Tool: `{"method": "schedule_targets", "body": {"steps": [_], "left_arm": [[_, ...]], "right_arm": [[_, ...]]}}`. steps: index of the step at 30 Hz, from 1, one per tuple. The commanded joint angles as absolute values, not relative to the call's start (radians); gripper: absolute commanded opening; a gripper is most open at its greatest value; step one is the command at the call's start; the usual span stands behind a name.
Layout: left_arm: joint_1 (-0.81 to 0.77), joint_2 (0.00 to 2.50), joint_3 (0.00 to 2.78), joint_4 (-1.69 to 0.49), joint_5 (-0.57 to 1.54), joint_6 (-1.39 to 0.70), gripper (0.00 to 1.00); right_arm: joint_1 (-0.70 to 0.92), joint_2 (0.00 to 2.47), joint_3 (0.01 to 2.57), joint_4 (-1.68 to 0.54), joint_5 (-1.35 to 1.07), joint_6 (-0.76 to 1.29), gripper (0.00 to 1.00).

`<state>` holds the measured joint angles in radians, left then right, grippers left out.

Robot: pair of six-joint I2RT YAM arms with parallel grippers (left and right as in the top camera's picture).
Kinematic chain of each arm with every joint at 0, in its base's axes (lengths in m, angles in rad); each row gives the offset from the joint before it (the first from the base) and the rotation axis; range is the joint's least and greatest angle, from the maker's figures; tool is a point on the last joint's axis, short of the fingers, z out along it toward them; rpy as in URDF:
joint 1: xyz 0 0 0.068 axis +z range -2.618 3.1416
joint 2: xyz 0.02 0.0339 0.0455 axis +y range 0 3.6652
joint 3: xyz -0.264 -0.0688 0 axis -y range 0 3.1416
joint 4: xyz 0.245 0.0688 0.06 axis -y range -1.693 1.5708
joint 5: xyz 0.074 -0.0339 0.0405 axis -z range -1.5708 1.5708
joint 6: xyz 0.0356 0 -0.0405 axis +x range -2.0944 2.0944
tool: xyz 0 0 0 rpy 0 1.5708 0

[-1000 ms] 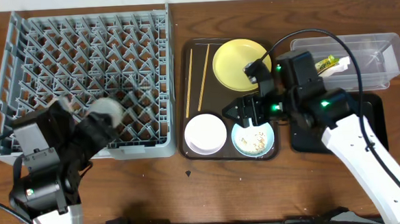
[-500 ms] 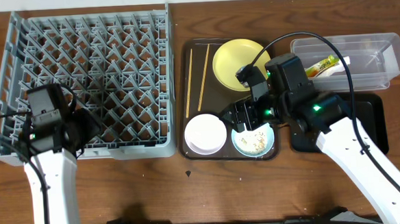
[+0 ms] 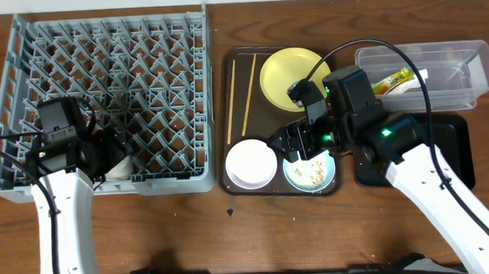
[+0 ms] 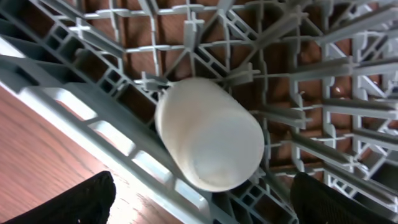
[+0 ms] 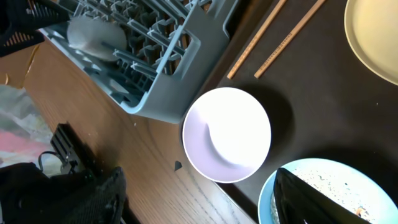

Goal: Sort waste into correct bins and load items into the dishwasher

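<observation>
My open right gripper lowers onto the light-blue bowl's rim beside the white bowl next, since the light-blue bowl still holds rice scraps to sort.
My left gripper (image 3: 103, 154) (image 4: 202, 190) is open over the front left of the grey dish rack (image 3: 22, 56) (image 4: 74, 106). A white cup (image 3: 119, 167) (image 4: 208, 134) stands upside down in the rack between the spread fingers. My right gripper (image 3: 299, 142) (image 5: 199, 180) is open and empty above the brown tray (image 3: 228, 87), over the white bowl (image 3: 250, 163) (image 5: 227, 134) and the light-blue bowl (image 3: 311, 174) (image 5: 339, 183) that holds rice scraps. The yellow plate (image 3: 290, 76) (image 5: 373, 31) and chopsticks (image 3: 244, 95) (image 5: 273, 37) lie on the tray. The snack wrapper (image 3: 391, 81) lies in the clear tub (image 3: 458, 54).
The black tray (image 3: 457, 155) lies at the right, partly under my right arm. Bare wooden table (image 3: 233, 238) runs along the front. The rack's front wall stands close under my left gripper.
My left arm swung left and down to the rack's front left. The white cup it carried now lies in the rack. My right gripper shifted slightly left, then held still.
</observation>
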<state>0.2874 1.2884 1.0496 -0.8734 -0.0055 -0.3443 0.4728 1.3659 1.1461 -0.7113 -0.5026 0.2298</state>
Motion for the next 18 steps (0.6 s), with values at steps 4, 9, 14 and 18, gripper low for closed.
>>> {"method": "schedule_targets", "body": {"steps": [4, 9, 14, 18], "left_arm": [[0.292, 1.249, 1.135, -0.915, 0.106, -0.339, 0.91], [0.290, 1.183, 1.243, -1.003, 0.265, -0.263, 0.91], [0.282, 1.074, 1.301, -1.047, 0.477, -0.126, 0.91], [0.237, 0.974, 1.301, -1.063, 0.488, -0.080, 0.91]], "right_arm": [[0.480, 1.359, 1.155, -0.731, -0.501, 0.211, 0.74], [0.480, 1.359, 1.155, -0.755, -0.444, 0.248, 0.70], [0.517, 1.365, 1.155, -0.895, -0.185, 0.412, 0.65], [0.603, 1.390, 1.155, -0.925, -0.110, 0.441, 0.66]]}}
